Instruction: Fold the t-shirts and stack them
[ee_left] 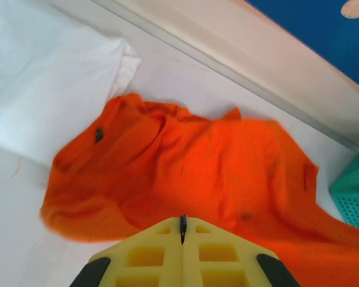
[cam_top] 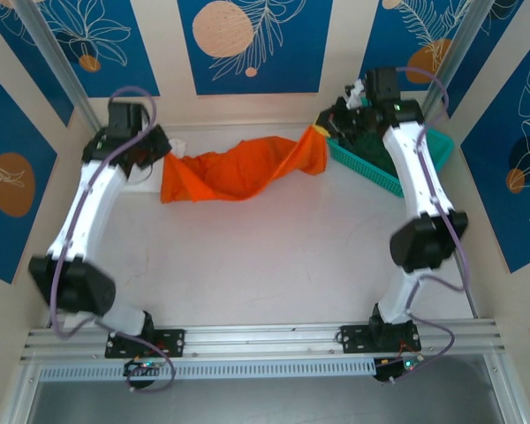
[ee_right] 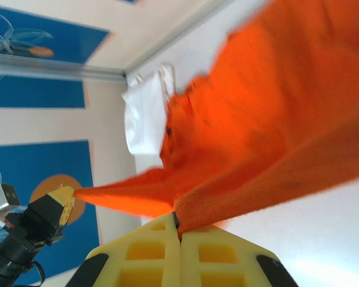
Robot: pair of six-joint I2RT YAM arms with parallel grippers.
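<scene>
Bare white tabletop lies back from and below my right gripper. My right gripper will lift the rolled hem next, sweep it back and down, and release it there.
The orange t-shirt (cam_top: pixel 230 172) hangs stretched across the back of the table between both grippers. My left gripper (cam_top: pixel 159 159) is shut at the shirt's left end. In the right wrist view the cloth (ee_right: pixel 269 113) runs in a taut point to the left gripper (ee_right: pixel 64 200). My right gripper (ee_right: pixel 178 224) is shut on a rolled hem of the shirt, held up beside the basket. From the left wrist, the orange cloth (ee_left: pixel 197 161) spreads out just past the closed left gripper (ee_left: pixel 182 220). A white t-shirt (ee_left: pixel 42 78) lies folded flat at the back left. Dark green cloth (cam_top: pixel 362 141) sits in the basket.
A teal mesh basket (cam_top: pixel 367 168) stands at the back right corner, under the right arm. The back wall runs close behind the shirts. The table's middle and front show bare white surface (cam_top: pixel 274 256).
</scene>
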